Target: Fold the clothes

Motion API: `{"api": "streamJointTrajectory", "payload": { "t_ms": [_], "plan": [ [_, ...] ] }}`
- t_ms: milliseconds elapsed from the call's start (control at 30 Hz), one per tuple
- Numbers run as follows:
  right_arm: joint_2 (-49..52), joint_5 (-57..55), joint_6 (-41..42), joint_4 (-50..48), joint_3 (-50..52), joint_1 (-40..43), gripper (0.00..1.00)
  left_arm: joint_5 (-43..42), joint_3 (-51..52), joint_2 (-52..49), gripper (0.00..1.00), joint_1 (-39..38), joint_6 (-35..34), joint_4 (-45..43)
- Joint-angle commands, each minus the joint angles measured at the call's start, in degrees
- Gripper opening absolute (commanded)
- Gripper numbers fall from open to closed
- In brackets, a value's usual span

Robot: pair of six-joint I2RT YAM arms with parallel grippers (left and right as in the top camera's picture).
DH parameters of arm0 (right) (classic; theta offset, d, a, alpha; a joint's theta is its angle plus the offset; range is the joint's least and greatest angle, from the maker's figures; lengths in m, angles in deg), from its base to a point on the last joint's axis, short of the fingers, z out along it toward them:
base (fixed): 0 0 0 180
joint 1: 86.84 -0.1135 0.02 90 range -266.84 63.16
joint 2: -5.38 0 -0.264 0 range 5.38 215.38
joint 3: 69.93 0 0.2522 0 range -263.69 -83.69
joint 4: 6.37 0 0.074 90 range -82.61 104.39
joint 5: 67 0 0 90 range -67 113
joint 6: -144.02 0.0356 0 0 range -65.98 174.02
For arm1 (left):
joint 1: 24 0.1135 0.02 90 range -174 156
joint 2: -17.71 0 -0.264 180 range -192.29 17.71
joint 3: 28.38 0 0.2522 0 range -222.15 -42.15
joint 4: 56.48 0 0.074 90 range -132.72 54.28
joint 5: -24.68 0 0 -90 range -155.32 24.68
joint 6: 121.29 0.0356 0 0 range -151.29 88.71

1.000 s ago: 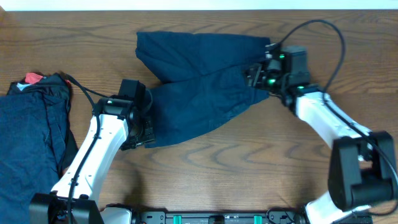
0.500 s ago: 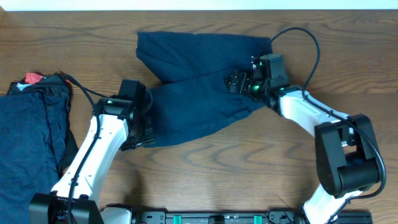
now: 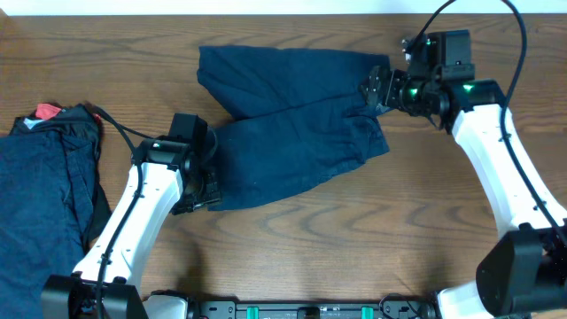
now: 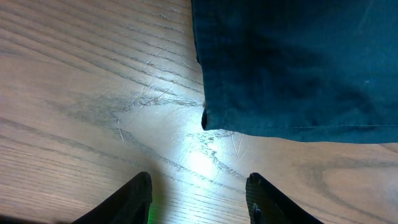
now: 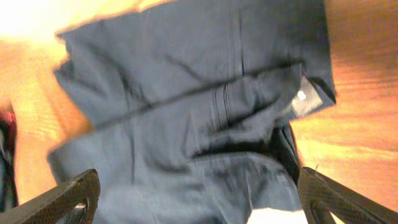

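Note:
The seam by the shorts' near waistband corner (image 3: 383,142) (image 5: 287,180) is below my right gripper and nearer the base, so my right gripper will move down and back onto it next.
A pair of navy shorts (image 3: 292,133) from the clothes lies spread on the wooden table. My left gripper (image 3: 209,190) is open at its lower left corner. In the left wrist view only bare wood lies between the fingertips (image 4: 140,198), and the hem corner (image 4: 206,120) sits just ahead of the left gripper (image 4: 199,200). My right gripper (image 3: 376,89) hovers wide open over the waistband end. In the right wrist view the shorts (image 5: 186,112) fill the frame below the right gripper (image 5: 199,199). Nothing is held.
A pile of more dark navy clothes (image 3: 40,213) lies at the left table edge, with a red piece (image 3: 46,112) at its top. The robot base (image 3: 310,310) runs along the front edge. A black cable (image 3: 115,124) trails from the left arm.
The right gripper opened and let go of the waistband, swung left over the shorts, then pulled back up and right. The shorts' right edge now lies flatter. The left arm has not moved.

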Motion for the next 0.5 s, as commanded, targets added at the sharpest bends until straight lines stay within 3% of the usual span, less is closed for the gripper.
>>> {"api": "streamJointTrajectory", "payload": {
  "t_ms": [0,33,133,167,467],
  "plan": [
    [1.0,3.0,-11.5,3.9,2.0,0.4,0.39,0.1,0.4,0.2,0.51,0.2,-0.5,0.3],
    [1.0,2.3,-11.6,5.1,3.6,0.6,0.21,0.1,0.4,0.2,0.51,0.2,-0.5,0.3],
    [1.0,1.6,-11.6,5.4,9.6,2.1,0.59,0.1,0.4,0.2,0.51,0.2,-0.5,0.3],
    [1.0,1.7,-11.6,4.5,12.0,2.8,0.63,0.1,0.4,0.2,0.51,0.2,-0.5,0.3],
    [1.0,3.8,-9.8,-8.5,24.1,5.1,0.63,0.1,0.4,0.2,0.51,0.2,-0.5,0.4]
  ]
}}
